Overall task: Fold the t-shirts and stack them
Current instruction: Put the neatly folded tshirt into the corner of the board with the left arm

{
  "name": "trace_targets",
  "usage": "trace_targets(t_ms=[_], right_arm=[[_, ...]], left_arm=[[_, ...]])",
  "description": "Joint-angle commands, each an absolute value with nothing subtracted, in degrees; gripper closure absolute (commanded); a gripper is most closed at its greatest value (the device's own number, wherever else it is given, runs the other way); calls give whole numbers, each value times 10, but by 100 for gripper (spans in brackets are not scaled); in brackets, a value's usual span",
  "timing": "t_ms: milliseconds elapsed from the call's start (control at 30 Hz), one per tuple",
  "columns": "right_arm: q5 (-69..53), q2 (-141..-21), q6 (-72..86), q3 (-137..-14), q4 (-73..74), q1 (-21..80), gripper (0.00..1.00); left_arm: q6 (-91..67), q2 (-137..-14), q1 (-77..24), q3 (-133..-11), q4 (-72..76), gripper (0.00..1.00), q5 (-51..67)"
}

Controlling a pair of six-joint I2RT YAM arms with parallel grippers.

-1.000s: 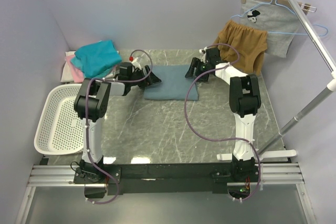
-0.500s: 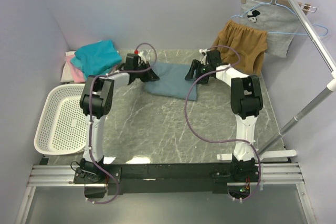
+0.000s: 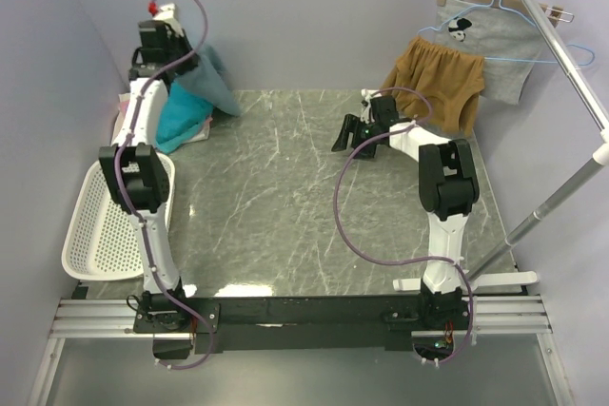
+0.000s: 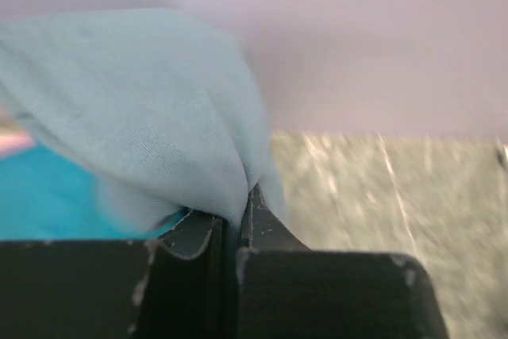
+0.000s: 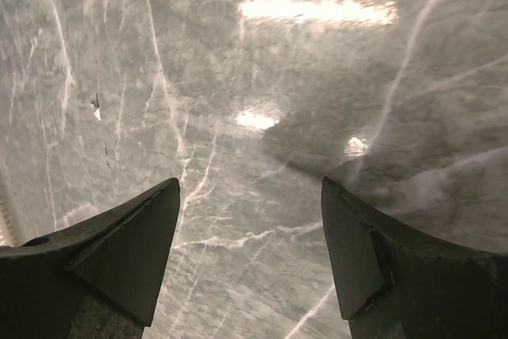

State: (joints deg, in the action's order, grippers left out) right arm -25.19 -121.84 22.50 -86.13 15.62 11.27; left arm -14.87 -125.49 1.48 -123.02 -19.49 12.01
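Observation:
The grey-blue t-shirt hangs loose above the pile, so my left gripper will next move down, back toward the basket, and let go of the cloth over the bright teal t-shirt point(image 3: 181, 119) point(image 4: 48, 196).
My left gripper point(image 3: 181, 62) is raised at the far left corner, by the back wall, and is shut on the dusty grey-blue t-shirt point(image 3: 211, 85). The shirt hangs from it in a loose drape above the pile. In the left wrist view the grey-blue cloth point(image 4: 159, 117) runs down into the closed jaws of the left gripper point(image 4: 238, 213). Below it lies the bright teal t-shirt point(image 3: 181, 119) point(image 4: 48, 196), with a strip of pink point(image 4: 11, 142) beside it. My right gripper point(image 3: 347, 132) point(image 5: 248, 190) stands open over bare marble and holds nothing.
A white perforated basket point(image 3: 90, 225) sits at the table's left edge. Mustard-brown shorts point(image 3: 438, 83) and a grey printed garment point(image 3: 490, 40) hang on the metal rack point(image 3: 566, 68) at the back right. The marble tabletop point(image 3: 285, 197) lies between the arms.
The left gripper shut on the grey-blue t-shirt at the table's middle, then lifted and carried it left and back above the teal pile. The right gripper stayed open and nearly still.

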Motion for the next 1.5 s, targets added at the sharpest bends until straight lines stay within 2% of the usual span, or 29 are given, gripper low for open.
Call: trace_targets(t_ms=[0,200,533,600,633,667,700,733,767,800,933,1167,1267,1300,1333,1467], right_arm=[[-259,-1205,223,-868,162,131,21],[-260,-1222,213,-880,178,148,21],[-267,-1234,200,-871,181,163,21],[-270,-1235,199,-869,182,164,21],[-270,-1236,199,-868,181,167,21],[-270,-1236,199,-867,182,167,21],[-269,-1237,199,-868,181,167,21],[-269,-1238,198,-871,183,167,21],[-270,-1238,197,-873,185,170,21],[-267,-1239,197,-873,185,169,21],[-258,-1232,198,-862,181,171,21],[-205,-1171,212,-793,128,171,20],[-169,-1118,208,-743,91,172,12],[-157,-1104,207,-730,70,172,4],[-143,-1074,198,-703,60,175,0],[-55,-1004,174,-658,26,186,0]], left_arm=[[-84,-1256,33,-1269,-208,99,90],[-112,-1144,90,-1080,-91,99,31],[-202,-1133,208,-972,-49,99,14],[-210,-1155,232,-1001,-74,88,39],[-211,-1163,236,-1013,-88,78,48],[-210,-1171,238,-1034,-111,39,61],[-217,-1182,239,-1041,-121,28,75],[-223,-1180,239,-1041,-120,24,91],[-229,-1175,239,-1015,-85,10,105],[-240,-1157,238,-999,-67,1,119],[-253,-1095,226,-947,-13,0,182],[-227,-965,122,-849,15,1,143],[-221,-907,56,-777,49,1,95],[-220,-887,40,-763,55,1,87],[-215,-879,5,-750,60,1,76],[-202,-854,-87,-689,76,0,-17]])
